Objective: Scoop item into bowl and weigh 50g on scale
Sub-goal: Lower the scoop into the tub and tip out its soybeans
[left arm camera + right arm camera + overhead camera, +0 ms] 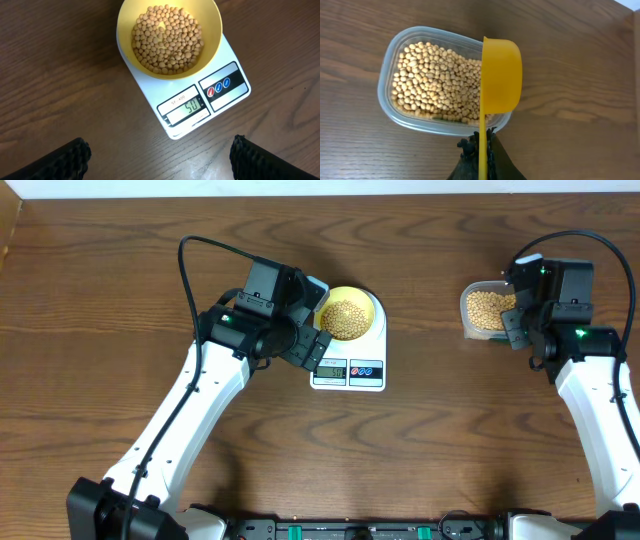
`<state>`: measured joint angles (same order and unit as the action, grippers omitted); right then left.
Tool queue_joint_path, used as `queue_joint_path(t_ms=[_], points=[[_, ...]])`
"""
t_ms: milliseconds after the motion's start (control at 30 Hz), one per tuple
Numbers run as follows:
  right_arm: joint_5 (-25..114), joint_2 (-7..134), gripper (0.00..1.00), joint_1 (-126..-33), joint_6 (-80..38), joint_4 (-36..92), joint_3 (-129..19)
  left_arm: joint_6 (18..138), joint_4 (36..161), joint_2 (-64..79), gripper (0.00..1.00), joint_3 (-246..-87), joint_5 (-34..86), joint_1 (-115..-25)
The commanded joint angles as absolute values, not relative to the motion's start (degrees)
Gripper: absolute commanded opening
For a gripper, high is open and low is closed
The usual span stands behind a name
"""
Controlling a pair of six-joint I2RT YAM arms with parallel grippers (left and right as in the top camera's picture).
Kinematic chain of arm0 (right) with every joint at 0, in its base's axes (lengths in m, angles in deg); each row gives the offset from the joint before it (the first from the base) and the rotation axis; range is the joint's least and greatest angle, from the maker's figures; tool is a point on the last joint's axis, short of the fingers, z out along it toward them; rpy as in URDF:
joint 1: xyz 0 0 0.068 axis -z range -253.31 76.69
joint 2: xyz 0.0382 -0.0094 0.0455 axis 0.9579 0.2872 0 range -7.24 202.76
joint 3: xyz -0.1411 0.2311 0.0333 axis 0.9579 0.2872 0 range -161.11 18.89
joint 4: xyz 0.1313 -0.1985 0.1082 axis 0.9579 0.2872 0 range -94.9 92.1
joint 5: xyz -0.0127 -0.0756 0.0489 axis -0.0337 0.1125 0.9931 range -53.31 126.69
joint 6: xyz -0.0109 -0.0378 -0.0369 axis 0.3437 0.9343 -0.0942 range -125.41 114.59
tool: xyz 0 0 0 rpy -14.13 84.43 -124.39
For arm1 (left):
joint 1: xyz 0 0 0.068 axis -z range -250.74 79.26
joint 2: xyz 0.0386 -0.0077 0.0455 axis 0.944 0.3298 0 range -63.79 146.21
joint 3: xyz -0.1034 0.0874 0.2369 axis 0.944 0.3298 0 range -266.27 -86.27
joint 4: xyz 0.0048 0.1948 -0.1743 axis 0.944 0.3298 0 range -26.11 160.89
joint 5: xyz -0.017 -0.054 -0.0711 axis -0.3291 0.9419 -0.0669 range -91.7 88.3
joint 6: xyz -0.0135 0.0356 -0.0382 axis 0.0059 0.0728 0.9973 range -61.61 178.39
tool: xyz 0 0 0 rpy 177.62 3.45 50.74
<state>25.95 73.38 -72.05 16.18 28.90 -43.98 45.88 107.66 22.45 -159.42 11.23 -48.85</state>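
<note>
The scale (154, 94) already shows the target, so my right gripper should turn and lower the scoop onto the beans in the tub, then let go of the scoop's handle.
The pale yellow bowl (212, 31) stands on the white scale (154, 94) and holds a heap of tan beans (167, 40). The scale's display (192, 106) reads 50. My left gripper (160, 159) hovers open over bare wood just in front of the scale, with nothing between its fingers; from overhead the left gripper (318, 322) sits at the bowl's (371, 304) left side. My right gripper (484, 148) is shut on the handle of a bright yellow scoop (501, 75), held edge-on over the right end of the clear tub (387, 70) of beans (432, 82).
The clear tub (468, 308) sits at the back right of the wooden table, partly under the right arm. The scale (348, 372) is near the table's middle. The left arm stretches from the front left toward it.
</note>
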Motion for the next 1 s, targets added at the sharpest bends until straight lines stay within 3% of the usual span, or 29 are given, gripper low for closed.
queue_joint_path(t_ms=[0,233,533,967], points=[[23.3,73.0,0.01,-72.4,11.7,28.7,-44.1,44.9,108.0,21.7,0.91,-159.6,10.7,-48.8],[24.7,73.0,0.01,-72.4,-0.4,28.7,-44.1,44.9,108.0,21.7,0.91,-159.6,10.7,-48.8],[26.0,73.9,0.01,-72.4,-27.1,28.7,-44.1,44.9,108.0,21.7,0.91,-159.6,10.7,-48.8],[32.4,81.5,0.01,-72.4,-30.3,25.2,-44.1,44.9,108.0,21.7,0.91,-159.6,10.7,-48.8]])
